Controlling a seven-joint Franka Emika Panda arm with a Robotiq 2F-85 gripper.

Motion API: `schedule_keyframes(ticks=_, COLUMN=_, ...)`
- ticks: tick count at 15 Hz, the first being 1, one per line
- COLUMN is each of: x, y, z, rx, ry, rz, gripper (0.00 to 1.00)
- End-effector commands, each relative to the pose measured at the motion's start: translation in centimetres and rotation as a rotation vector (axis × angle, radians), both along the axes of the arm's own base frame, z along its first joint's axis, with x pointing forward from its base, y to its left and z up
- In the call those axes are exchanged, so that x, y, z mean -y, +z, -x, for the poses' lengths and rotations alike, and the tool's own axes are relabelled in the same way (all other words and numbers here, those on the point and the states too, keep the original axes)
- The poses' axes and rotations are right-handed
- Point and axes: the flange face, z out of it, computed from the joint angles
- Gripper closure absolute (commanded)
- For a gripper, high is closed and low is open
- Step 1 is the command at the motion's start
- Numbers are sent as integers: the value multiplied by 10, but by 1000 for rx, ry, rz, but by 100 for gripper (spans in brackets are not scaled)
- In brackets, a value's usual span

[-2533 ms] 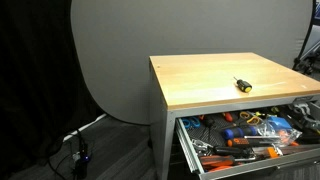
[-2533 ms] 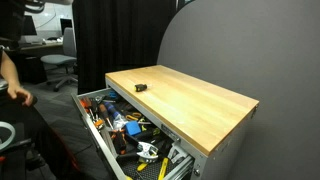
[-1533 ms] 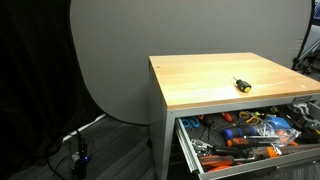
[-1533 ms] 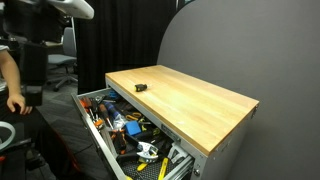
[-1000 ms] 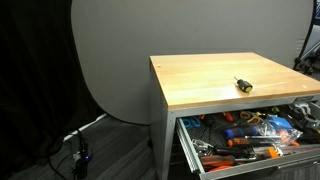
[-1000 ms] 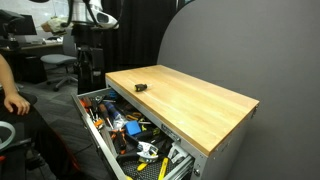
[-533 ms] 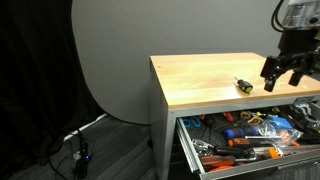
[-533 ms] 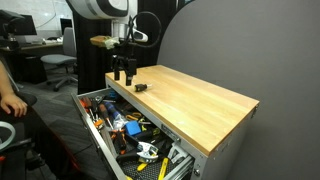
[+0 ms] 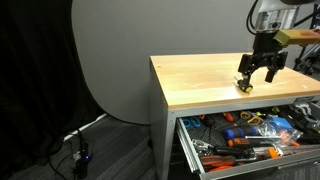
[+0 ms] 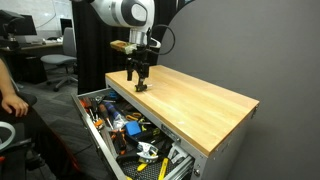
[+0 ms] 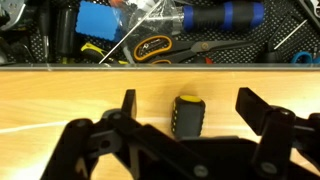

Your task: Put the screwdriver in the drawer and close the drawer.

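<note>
The screwdriver's black handle (image 9: 243, 86) (image 11: 187, 119) is below the fingers of my open gripper, which is above the cabinet top. My gripper should next lower onto the handle and close there.
The small black and yellow screwdriver (image 11: 187, 116) lies on the wooden cabinet top (image 9: 200, 75), near the edge over the open drawer (image 9: 243, 142). It also shows in both exterior views (image 9: 242, 85) (image 10: 141, 88). My gripper (image 11: 185, 105) is open and hovers right above it, with one finger on each side of the handle and not touching it. In both exterior views the gripper (image 9: 258, 72) (image 10: 139, 79) points down at the screwdriver. The top grey drawer (image 10: 125, 135) stands pulled out, full of orange, blue and black tools.
A person's arm (image 10: 12, 95) is in the left foreground of exterior view 2, and office chairs are beyond the cabinet. A grey backdrop panel (image 9: 110, 60) stands behind it. Cables lie on the floor (image 9: 80, 140). Tools in the drawer show at the top of the wrist view (image 11: 100, 20).
The arm has swung in over the cabinet top and lowered the open gripper over the screwdriver. The screwdriver and the drawer have not moved.
</note>
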Motion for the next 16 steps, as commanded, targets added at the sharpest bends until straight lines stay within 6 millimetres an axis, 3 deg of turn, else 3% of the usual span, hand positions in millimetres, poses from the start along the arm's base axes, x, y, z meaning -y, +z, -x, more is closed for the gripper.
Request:
schedule_keyframes(ticks=1, x=-5, y=5, z=-20, rx=-5, ry=-26, rz=-23, gripper=0)
schedule_keyframes(ticks=6, x=-2, y=7, z=-33, rx=22, ry=-52, rz=-21, gripper=0)
schedule_keyframes(ticks=14, x=6, y=3, z=-37, rx=8, ry=-100, rz=-5, gripper=0)
schedule_keyframes(ticks=15, x=4, y=-22, z=-35, rx=6, ry=-106, rz=-2, gripper=0)
schedule_keyframes(ticks=16, x=3, y=-25, z=-33, rx=-2, ry=-107, rz=-5, gripper=0)
